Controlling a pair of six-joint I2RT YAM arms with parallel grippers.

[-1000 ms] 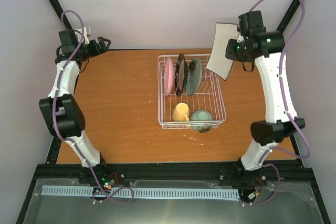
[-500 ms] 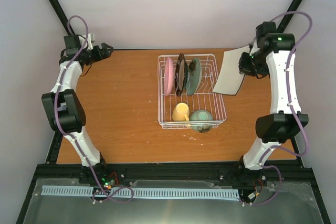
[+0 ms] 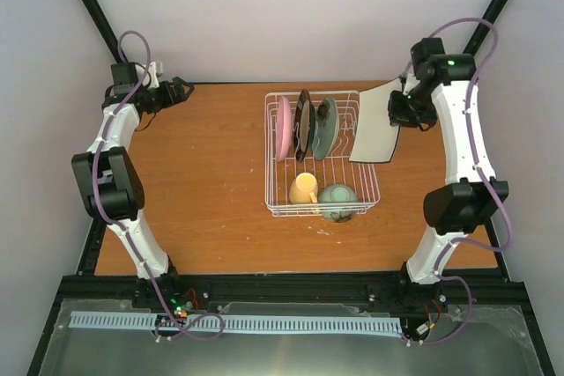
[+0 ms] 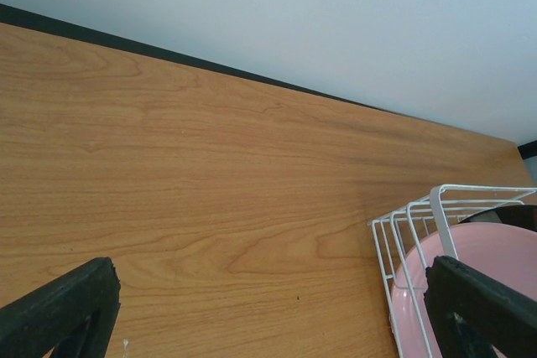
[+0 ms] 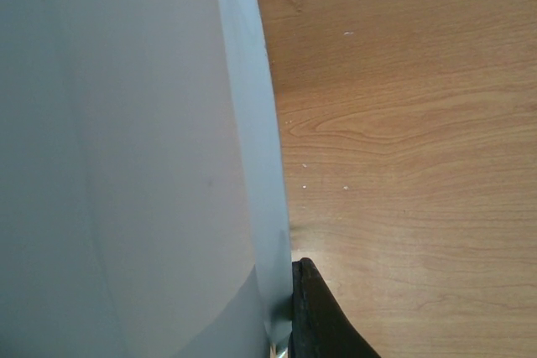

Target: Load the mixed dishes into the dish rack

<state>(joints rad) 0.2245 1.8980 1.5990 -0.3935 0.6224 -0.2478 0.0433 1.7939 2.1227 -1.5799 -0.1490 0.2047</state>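
My right gripper will next go down and left in the top view to release the cream square plate, as the empty gap beside the teal plate (image 3: pixel 325 128) lies below on that side.
The white wire dish rack (image 3: pixel 366 184) stands mid-table. In its tines stand the pink plate (image 3: pixel 284 128), dark brown plate (image 3: pixel 303 123) and teal plate (image 3: pixel 325 128). The yellow mug (image 3: pixel 304 189) and pale green bowl (image 3: pixel 338 199) sit in its near end. My right gripper (image 3: pixel 402 110) is shut on the cream square plate (image 3: pixel 377 121) and holds it on edge in the air, over the rack's right rim. That plate fills the left of the right wrist view (image 5: pixel 126 157). My left gripper (image 3: pixel 182 88) is open and empty at the table's far left; the rack corner (image 4: pixel 403 224) and pink plate (image 4: pixel 482 249) show in its view.
The wooden table (image 3: pixel 203 182) has a dark back edge against a pale wall. A black frame post rises at each back corner, the right one (image 3: pixel 493 6) close behind my right arm.
My right gripper has swung the cream square plate out to the right and back left, ending lower, beside the rack's right rim. My left arm has moved lower.
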